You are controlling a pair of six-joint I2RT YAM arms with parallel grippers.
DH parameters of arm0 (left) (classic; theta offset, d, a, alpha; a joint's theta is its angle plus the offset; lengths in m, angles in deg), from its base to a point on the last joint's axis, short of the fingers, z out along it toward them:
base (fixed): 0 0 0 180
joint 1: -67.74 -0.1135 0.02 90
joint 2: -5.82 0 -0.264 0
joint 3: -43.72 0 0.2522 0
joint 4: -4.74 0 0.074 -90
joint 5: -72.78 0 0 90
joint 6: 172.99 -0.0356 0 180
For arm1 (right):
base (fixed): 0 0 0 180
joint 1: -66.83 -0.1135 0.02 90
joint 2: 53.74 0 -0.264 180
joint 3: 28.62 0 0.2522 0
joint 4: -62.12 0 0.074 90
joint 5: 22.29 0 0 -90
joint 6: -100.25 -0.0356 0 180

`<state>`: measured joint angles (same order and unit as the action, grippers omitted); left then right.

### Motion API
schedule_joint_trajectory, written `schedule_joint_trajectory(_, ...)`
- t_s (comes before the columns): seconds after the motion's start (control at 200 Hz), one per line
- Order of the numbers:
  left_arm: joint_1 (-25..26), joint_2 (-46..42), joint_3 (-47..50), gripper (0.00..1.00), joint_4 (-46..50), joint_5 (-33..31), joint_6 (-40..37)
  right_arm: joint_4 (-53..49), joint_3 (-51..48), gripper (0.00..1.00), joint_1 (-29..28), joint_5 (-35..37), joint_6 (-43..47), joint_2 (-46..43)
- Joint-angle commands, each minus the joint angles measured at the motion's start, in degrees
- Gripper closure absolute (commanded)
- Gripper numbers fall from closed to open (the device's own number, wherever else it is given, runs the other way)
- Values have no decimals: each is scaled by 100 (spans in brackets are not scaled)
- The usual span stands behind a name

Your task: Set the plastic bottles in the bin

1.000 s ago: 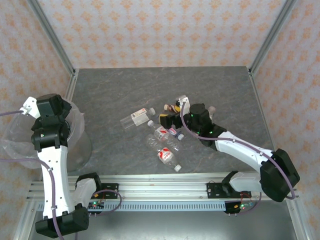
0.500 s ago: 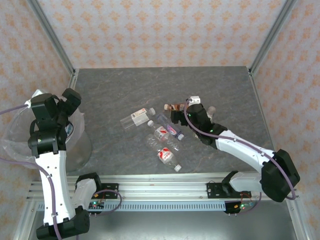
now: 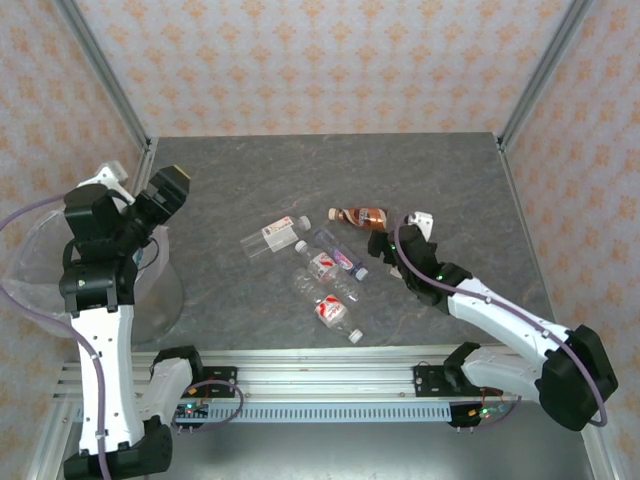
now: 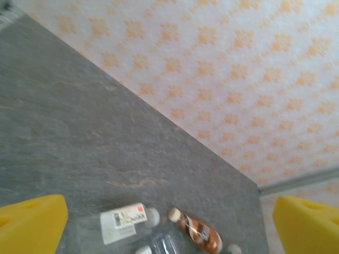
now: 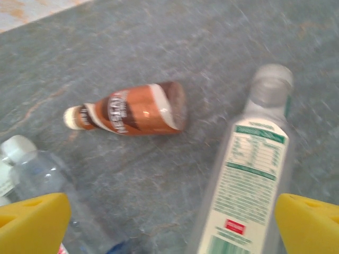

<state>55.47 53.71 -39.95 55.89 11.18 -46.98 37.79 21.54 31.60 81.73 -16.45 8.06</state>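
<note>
The green-labelled bottle (image 5: 254, 180) lies closer to one finger than the other. My right gripper needs to move over the bottle's printed label (image 5: 235, 206) and go down to close there.
Several plastic bottles lie mid-table: a brown one (image 3: 362, 216), a clear one with a white label (image 3: 273, 236), a purple-labelled one (image 3: 337, 254) and two with red-white labels (image 3: 318, 265) (image 3: 331, 312). My right gripper (image 3: 382, 246) is open just right of them. Its wrist view has the brown bottle (image 5: 130, 111) ahead and a clear green-labelled bottle (image 5: 254, 180) lying on the table near its right finger. My left gripper (image 3: 168, 187) is open and empty, raised beside the bin (image 3: 165, 292). Its view looks down on the white-labelled bottle (image 4: 119, 223) and the brown bottle (image 4: 199, 234).
The bin with its crinkly bag stands at the table's left edge under the left arm. Metal frame posts (image 3: 105, 75) and patterned walls close in the back and sides. Bare grey tabletop (image 3: 330, 170) stretches behind the bottles.
My right gripper has drawn back to the right and nearer, off the brown bottle, which now lies uncovered. My left gripper has swung up from over the bin toward the table.
</note>
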Motion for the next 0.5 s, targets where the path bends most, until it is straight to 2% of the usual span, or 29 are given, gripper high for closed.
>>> schedule_joint_trajectory(0.0,346,56,-31,0,-282,121,3,-504,-131,1,327,-397,-667,90)
schedule_joint_trajectory(0.27,931,239,-12,0,-488,21,-86,-959,233,1,355,-202,-434,827)
schedule_joint_trajectory(0.495,1263,478,52,0,-451,-45,-295,-1139,562,1,353,-83,-618,1551)
